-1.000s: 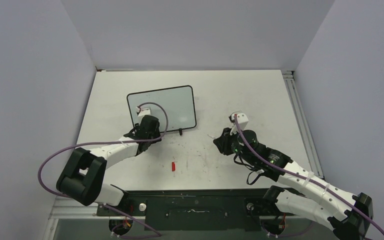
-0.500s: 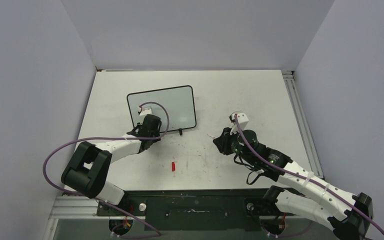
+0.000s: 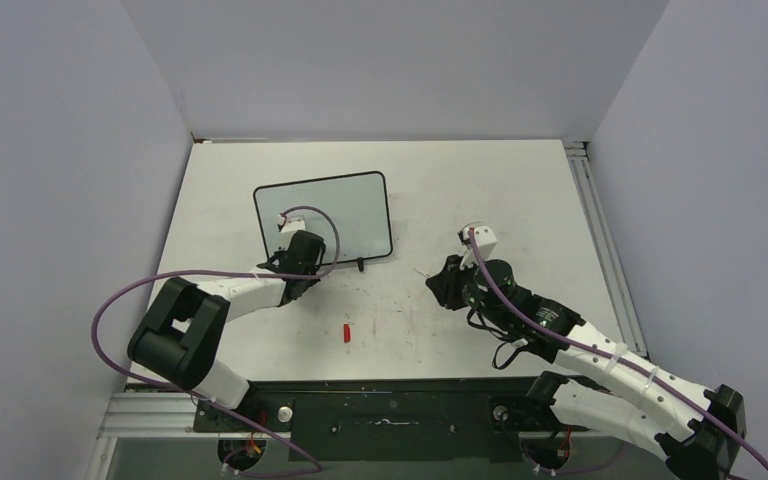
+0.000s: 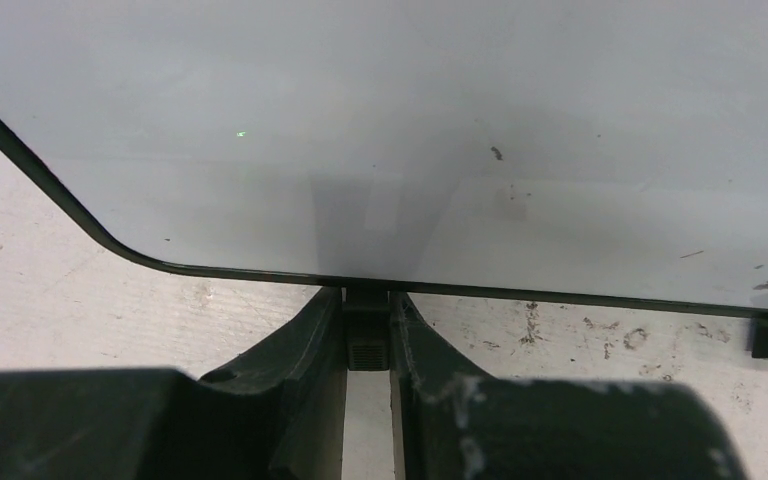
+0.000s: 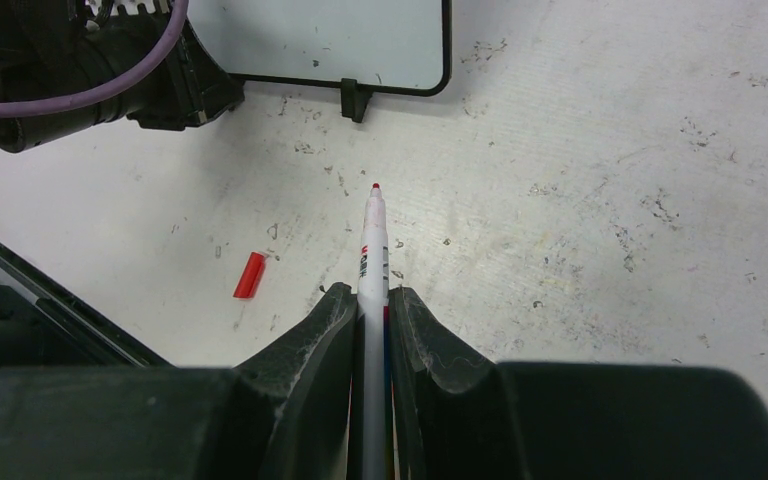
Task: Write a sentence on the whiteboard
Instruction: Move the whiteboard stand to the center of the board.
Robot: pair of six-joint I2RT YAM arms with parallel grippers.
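My left gripper slides the board by its foot back and toward the marker (image 5: 373,250) next, then opens there, since open table separates tip and board.
The whiteboard (image 3: 335,210) stands tilted at the middle left of the table, black-framed and blank; no red sentence shows on it. My left gripper (image 4: 367,300) is shut on the board's left black foot (image 4: 366,340) at its lower edge (image 3: 295,268). The board fills the upper part of the left wrist view (image 4: 410,120), with the table below. My right gripper (image 5: 370,300) is shut on a white marker (image 5: 373,250) with its red tip bare, held over the table to the right of the board (image 3: 447,280). The board's right foot (image 5: 354,98) shows ahead of the tip.
The red marker cap (image 3: 346,332) lies on the table between the arms, also in the right wrist view (image 5: 249,274). The scuffed white tabletop (image 3: 500,190) is walled at the back and sides, with a rail (image 3: 595,230) along its right edge.
My left arm has shifted slightly: its elbow swung to the right while the gripper stayed at the board's foot. The right arm and marker have not moved.
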